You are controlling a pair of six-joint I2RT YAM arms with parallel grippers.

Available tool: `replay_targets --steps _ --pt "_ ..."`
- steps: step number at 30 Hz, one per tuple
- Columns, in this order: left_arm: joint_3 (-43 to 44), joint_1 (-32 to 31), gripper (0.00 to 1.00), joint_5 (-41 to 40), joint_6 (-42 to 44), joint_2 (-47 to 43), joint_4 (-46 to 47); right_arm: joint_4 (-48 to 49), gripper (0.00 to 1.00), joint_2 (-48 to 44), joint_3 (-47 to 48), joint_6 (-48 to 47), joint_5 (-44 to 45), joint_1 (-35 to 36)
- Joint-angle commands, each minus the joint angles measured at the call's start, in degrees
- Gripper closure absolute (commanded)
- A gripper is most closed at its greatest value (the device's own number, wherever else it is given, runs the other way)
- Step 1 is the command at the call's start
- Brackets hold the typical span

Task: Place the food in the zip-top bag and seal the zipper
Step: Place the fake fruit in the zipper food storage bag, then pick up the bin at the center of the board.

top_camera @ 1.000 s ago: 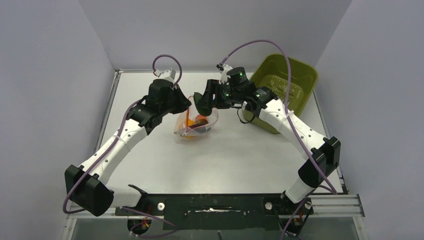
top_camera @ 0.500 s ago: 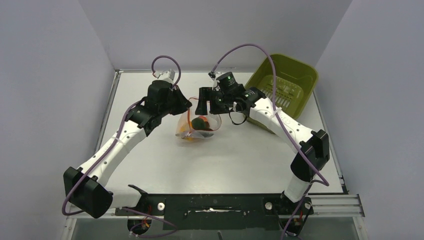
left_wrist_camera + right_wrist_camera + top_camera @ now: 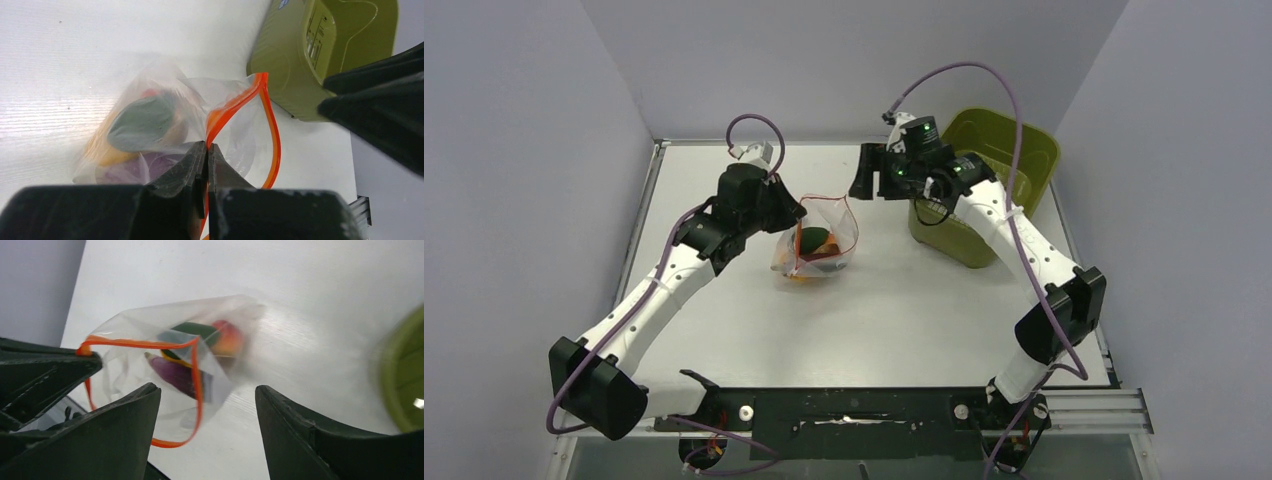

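Observation:
I will next swing my right gripper across onto the basket's rim, because the crooked basket's side farthest from the bag is to the right of my right gripper in the top view.
The clear zip-top bag [image 3: 822, 245] stands on the table with its mouth open. Its red-orange zipper [image 3: 239, 102] loops round the opening. Inside lie the food pieces: a dark green piece [image 3: 142, 119], a purple piece [image 3: 176, 373], a red-orange fruit [image 3: 227, 338] and a yellow-orange piece [image 3: 102, 154]. My left gripper [image 3: 207, 146] is shut on the zipper edge at the bag's left side [image 3: 796, 212]. My right gripper [image 3: 865, 172] is open and empty, raised behind and to the right of the bag; in its own view [image 3: 207, 390] the bag lies beyond its fingers.
An olive-green plastic basket [image 3: 986, 180] stands tilted at the back right, just beside my right arm. It also shows in the left wrist view [image 3: 320, 47]. Grey walls close in the table on three sides.
My right gripper let the dark green piece drop into the bag, then pulled back up and to the right, open. The left gripper kept its hold on the bag edge.

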Motion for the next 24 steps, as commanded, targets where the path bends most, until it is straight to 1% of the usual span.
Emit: replay_targets --steps 1,3,4,6,10,13,16,20,24 --pt "0.24 0.46 1.0 0.31 1.7 -3.11 3.18 -3.32 0.3 -7.04 2.81 -8.75 6.02 -5.0" --pt "0.41 0.46 1.0 0.22 2.1 -3.28 3.09 -5.94 0.31 -8.29 2.15 -11.48 9.2 -6.37" --pt "0.43 0.45 1.0 0.17 2.21 -3.28 3.09 -7.84 0.31 -8.62 2.23 -10.72 11.98 -7.64" --pt "0.46 0.45 1.0 0.43 2.27 -3.21 3.51 -11.27 0.33 -9.01 2.79 -5.75 17.14 -10.74" --pt "0.12 0.37 1.0 1.22 2.11 -3.22 4.52 -16.42 0.35 -10.34 2.27 2.84 24.15 -16.42" --pt "0.17 0.37 1.0 1.3 3.16 -3.93 4.6 -18.67 0.35 -11.14 1.92 4.95 30.17 -19.53" --pt "-0.06 0.41 1.0 0.62 3.71 -4.59 4.09 -17.11 0.34 -12.49 -0.94 3.42 34.13 -23.69" --pt "-0.69 0.38 1.0 0.91 3.55 -4.81 4.44 -12.44 0.31 -13.32 -5.37 0.61 34.15 -31.12" --pt "-0.24 0.37 1.0 1.33 3.82 -4.85 4.37 -8.08 0.27 -11.33 -8.5 -2.86 32.22 -36.91"
